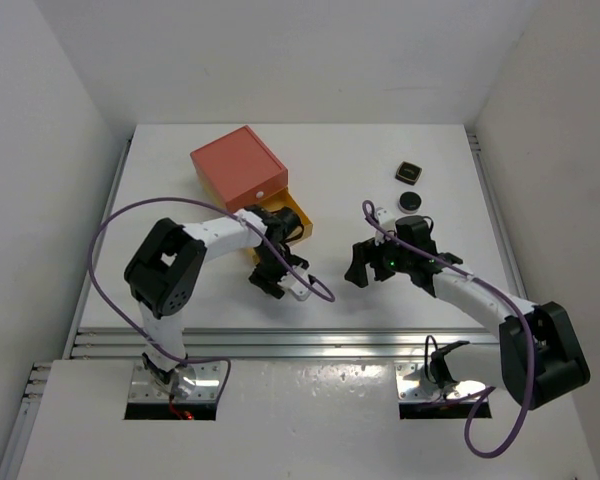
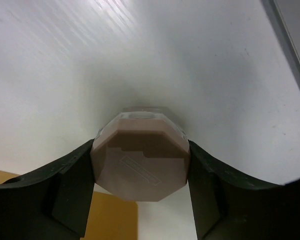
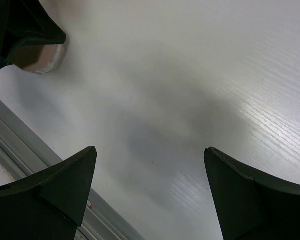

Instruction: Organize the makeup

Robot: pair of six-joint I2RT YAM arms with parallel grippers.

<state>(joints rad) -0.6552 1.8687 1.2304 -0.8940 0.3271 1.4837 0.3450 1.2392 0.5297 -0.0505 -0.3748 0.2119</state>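
I will next lift the compact in my left gripper above the rim of the open yellow drawer [image 1: 300,217]. Then I will move it outward, lower it inside and let it go.
My left gripper [image 1: 286,282] is shut on the peach octagonal compact [image 2: 140,159] and holds it flat just above the white table, in front of the yellow drawer [image 1: 300,217]. The compact also shows in the top view [image 1: 298,291] and at the upper left of the right wrist view [image 3: 40,59]. My right gripper [image 1: 364,264] is open and empty over bare table [image 3: 150,170]. A black square compact [image 1: 409,171] and a black round compact [image 1: 411,201] lie at the back right. The bottles are out of view.
The orange box [image 1: 237,163] stands at the back left with its yellow drawer pulled open toward the middle; a drawer corner shows in the left wrist view [image 2: 110,215]. A metal rail [image 1: 280,340] runs along the table's near edge.
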